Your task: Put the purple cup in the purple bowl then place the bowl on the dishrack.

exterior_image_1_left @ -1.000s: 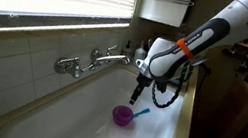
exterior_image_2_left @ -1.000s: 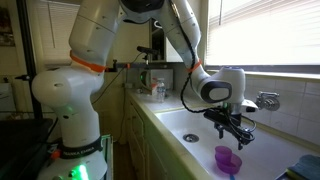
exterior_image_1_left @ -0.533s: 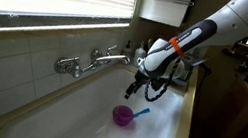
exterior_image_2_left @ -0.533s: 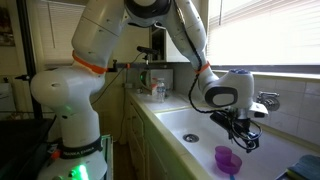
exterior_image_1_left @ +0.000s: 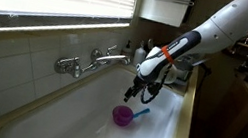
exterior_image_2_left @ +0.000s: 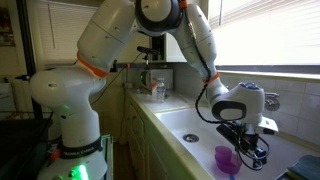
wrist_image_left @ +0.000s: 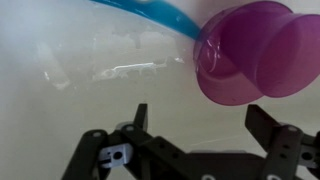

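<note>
My gripper moves down toward the purple bowl [wrist_image_left: 288, 48] next and sets its open fingers astride the bowl's rim by the blue utensil. They are still short of that rim.
The purple cup [wrist_image_left: 220, 72] and the wider purple bowl [wrist_image_left: 288, 48] lie together on the white sink floor, at the top right of the wrist view. The cup sits inside the bowl. In both exterior views they read as one purple clump [exterior_image_1_left: 123, 116] [exterior_image_2_left: 228, 159]. My gripper [wrist_image_left: 200, 118] is open and empty, its dark fingers just short of the purple pieces. It hangs low in the sink next to them [exterior_image_1_left: 139, 94] [exterior_image_2_left: 250, 150]. I cannot make out the dishrack.
A thin blue utensil [wrist_image_left: 150, 10] lies by the purple pieces and also shows in an exterior view [exterior_image_1_left: 141, 111]. A chrome faucet [exterior_image_1_left: 100, 59] sticks out of the tiled wall over the sink. The sink walls [exterior_image_1_left: 168, 137] close in the sides. Bottles [exterior_image_2_left: 155, 88] stand on the counter.
The gripper has moved down into the sink and closer to the purple pieces. The purple pieces and the blue utensil have not moved.
</note>
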Robot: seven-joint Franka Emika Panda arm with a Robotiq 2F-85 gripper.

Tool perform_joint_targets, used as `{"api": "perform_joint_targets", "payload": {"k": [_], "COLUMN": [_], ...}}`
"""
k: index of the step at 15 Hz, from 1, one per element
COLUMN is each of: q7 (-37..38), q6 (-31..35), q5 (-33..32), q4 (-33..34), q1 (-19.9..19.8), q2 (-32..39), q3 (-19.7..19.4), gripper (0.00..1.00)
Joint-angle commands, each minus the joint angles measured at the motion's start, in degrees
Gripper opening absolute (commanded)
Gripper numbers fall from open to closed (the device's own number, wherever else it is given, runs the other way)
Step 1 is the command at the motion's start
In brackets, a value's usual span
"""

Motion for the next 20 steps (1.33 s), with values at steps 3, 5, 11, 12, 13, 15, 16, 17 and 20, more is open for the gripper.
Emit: {"api": "perform_joint_targets", "payload": {"k": [3, 5, 11, 12, 13, 15, 16, 17, 20], "q7": [1.4, 1.2, 1.4, 1.5, 1.2, 1.4, 1.3, 1.4, 1.4], "q6": [-2.7, -3.9, -5.6, -5.2, -4.9, -4.4, -4.3, -4.2, -4.2], "q5": [-2.8, -3.7, -6.7, -7.1, -7.1, -6.9, -6.8, -6.9, -6.8], "q4": [3.5, 4.1, 6.1, 6.4, 6.8, 7.5, 7.9, 8.2, 9.2], "q1": [-0.6, -0.6, 0.4, 0.4, 0.1, -0.2, -0.2, -0.1, -0.2], "q2": [4.3, 5.2, 8.1, 8.6, 9.1, 10.0, 10.4, 10.8, 11.6], "q3": [-0.7, -1.1, -2.9, -2.9, -2.5, -2.0, -1.8, -1.8, -1.5], "gripper": [1.0, 1.0, 1.0, 1.0, 1.0, 0.75, 0.66, 0.59, 0.35]}}
